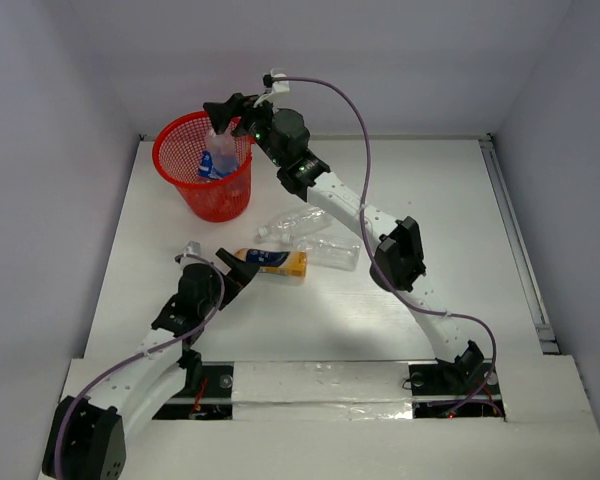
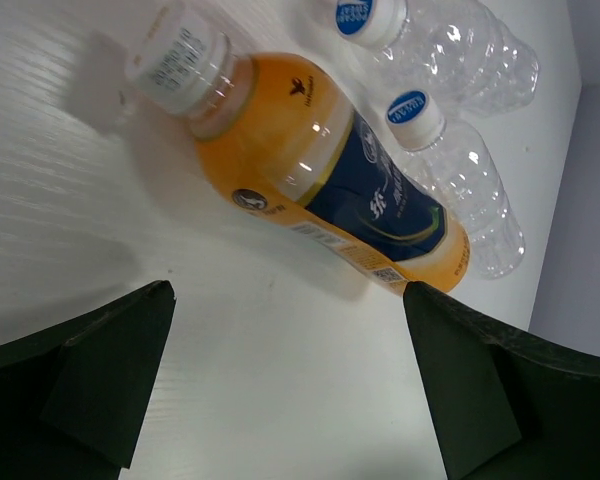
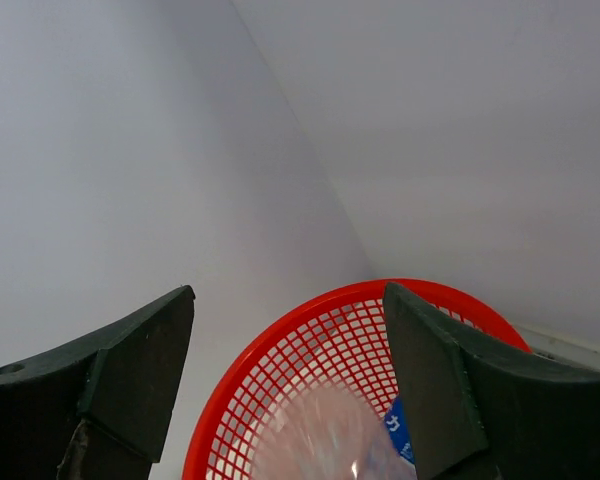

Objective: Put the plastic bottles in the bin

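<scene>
My left gripper moves outward and down over the orange bottle's shoulder [image 1: 250, 256] [image 2: 266, 124] beside the white cap next, as the bottle still lies ahead of the open, empty fingers.
The red mesh bin [image 1: 185, 180] stands at the far left. My right gripper [image 1: 223, 115] hangs open over its rim; in the right wrist view [image 3: 288, 295] its jaws stand wide apart above the bin [image 3: 270, 335]. A blurred clear bottle with a blue label [image 3: 330, 435] sits below them inside the bin [image 1: 218, 155]. My left gripper [image 1: 240, 264] is open and empty above the table, just short of the lying orange bottle [image 1: 275, 262]. In the left wrist view the gripper [image 2: 288, 295] faces the orange bottle [image 2: 320, 170] and two clear bottles [image 2: 460, 50] [image 2: 470, 180] behind it.
The two clear bottles lie mid-table [image 1: 295, 222] [image 1: 332, 251], just beyond the orange one. Grey walls close in the table at the back and on both sides. The right arm stretches diagonally across the table from its base at the bottom right.
</scene>
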Available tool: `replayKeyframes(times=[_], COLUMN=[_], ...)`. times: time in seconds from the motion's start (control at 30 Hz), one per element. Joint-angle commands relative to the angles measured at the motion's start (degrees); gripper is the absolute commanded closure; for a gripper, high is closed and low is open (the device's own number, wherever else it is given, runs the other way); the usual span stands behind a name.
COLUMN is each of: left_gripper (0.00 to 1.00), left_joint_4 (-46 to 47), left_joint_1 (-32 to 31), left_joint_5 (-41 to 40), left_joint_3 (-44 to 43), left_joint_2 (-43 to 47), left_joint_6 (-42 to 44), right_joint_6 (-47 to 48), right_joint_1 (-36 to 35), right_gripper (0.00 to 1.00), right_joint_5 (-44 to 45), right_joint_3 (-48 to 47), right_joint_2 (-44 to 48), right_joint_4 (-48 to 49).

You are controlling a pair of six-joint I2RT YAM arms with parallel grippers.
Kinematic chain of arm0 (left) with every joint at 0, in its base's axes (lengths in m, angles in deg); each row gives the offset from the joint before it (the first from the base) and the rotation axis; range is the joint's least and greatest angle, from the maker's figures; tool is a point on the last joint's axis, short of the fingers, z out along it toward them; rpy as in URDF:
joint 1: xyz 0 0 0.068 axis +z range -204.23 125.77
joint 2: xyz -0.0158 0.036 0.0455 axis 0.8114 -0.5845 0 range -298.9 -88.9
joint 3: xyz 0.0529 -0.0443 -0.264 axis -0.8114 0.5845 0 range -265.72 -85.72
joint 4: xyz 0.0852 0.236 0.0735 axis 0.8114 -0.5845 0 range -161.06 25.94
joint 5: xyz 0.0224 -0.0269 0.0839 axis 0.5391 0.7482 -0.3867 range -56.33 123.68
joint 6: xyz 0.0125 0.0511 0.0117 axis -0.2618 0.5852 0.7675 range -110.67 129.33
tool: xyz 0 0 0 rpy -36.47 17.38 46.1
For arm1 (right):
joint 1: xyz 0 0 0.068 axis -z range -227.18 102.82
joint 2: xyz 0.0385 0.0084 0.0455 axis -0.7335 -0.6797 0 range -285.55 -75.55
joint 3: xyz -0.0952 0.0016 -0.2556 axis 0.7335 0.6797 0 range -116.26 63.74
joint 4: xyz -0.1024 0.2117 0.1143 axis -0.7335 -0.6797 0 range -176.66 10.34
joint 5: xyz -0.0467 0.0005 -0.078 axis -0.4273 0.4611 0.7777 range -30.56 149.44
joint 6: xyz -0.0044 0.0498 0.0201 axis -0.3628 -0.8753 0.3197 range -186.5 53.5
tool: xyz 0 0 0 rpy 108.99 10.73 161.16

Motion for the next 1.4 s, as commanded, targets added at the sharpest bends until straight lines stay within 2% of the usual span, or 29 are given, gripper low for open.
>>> replayKeyframes(times=[0.0,0.07,0.17,0.3,0.4,0.57,0.7,0.83,1.13,1.37], left_gripper=[0.01,0.01,0.01,0.01,0.01,0.01,0.01,0.01,0.01,0.01], left_joint_4=[7.5,7.9,8.8,11.0,12.2,15.3,14.3,12.8,9.9,10.5], left_joint_1=[-3.3,-4.5,-5.0,-5.5,-6.1,-8.4,-9.9,-11.2,-11.2,-12.0], left_joint_5=[-5.4,-6.8,-8.1,-9.1,-11.7,-16.0,-19.1,-23.0,-30.1,-32.8], left_joint_3=[-0.6,-1.0,-0.8,-0.9,-1.4,-2.3,-5.2,-6.5,-10.8,-12.7], left_joint_2=[-2.4,-3.4,-4.3,-7.4,-10.6,-15.1,-19.4,-20.8,-26.8,-31.1], left_joint_6=[-3.6,-4.7,-5.8,-6.9,-8.3,-11.3,-12.5,-13.6,-12.7,-12.3], right_joint_6=[2.8,3.2,2.9,4.3,5.7,7.3,8.6,10.9,14.5,18.1], right_joint_1=[0.3,0.3,0.3,0.3,0.3,0.3,0.3,0.3,0.3,0.3], right_gripper=[0.19,0.18,0.17,0.16,0.19,0.20,0.17,0.14,0.09,0.10], right_joint_5=[-1.2,-1.4,-2.3,-2.9,-3.0,-5.7,-7.7,-8.2,-14.8,-11.9], right_joint_3=[-1.5,-0.9,5.5,18.6,31.5,53.3,61.8,66.2,68.2,72.9], right_joint_2=[2.2,2.2,5.7,15.1,24.8,38.0,44.9,49.3,51.3,55.4], right_joint_4=[2.3,1.3,3.6,7.5,9.9,14.4,12.6,7.1,-4.0,-10.0])
